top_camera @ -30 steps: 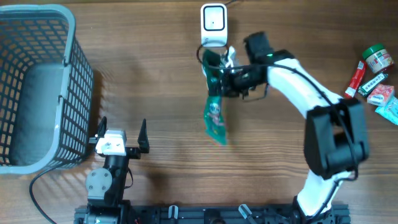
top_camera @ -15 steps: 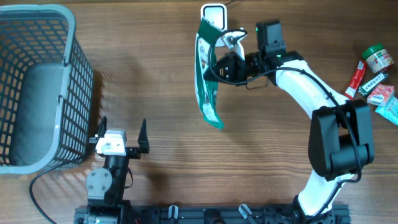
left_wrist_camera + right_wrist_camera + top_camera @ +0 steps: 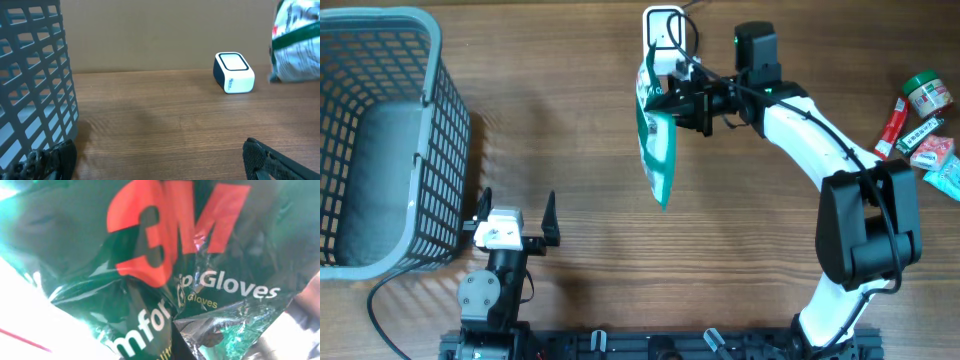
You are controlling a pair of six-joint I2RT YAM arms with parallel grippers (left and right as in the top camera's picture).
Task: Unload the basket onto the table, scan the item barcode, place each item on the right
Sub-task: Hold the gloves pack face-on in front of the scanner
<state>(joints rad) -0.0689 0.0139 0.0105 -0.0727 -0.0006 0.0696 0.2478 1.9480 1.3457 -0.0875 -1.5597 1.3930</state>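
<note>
My right gripper carries the packet to its right in the overhead view next, lowers it flat and releases it, since bare tabletop lies below and that way.
A green 3M gloves packet (image 3: 657,145) hangs over the middle of the table, just in front of the white scanner box (image 3: 663,28) at the far edge. My right gripper (image 3: 678,100) is shut on the packet's middle. In the right wrist view the packet (image 3: 165,255) fills the frame and hides the fingers. The left wrist view shows the scanner (image 3: 234,73) ahead and the packet (image 3: 297,42) at the upper right. Near the front edge, far from both, my left gripper (image 3: 515,215) is open and holds nothing.
A grey mesh basket (image 3: 380,140) stands at the left, close to the left gripper (image 3: 160,162). At the far right lie a green-lidded jar (image 3: 927,92), a red tube (image 3: 891,128) and some small packets (image 3: 935,155).
The right gripper has lifted the packet and carried it back toward the scanner, turning it so it hangs longer and flatter. The left arm has stayed still.
</note>
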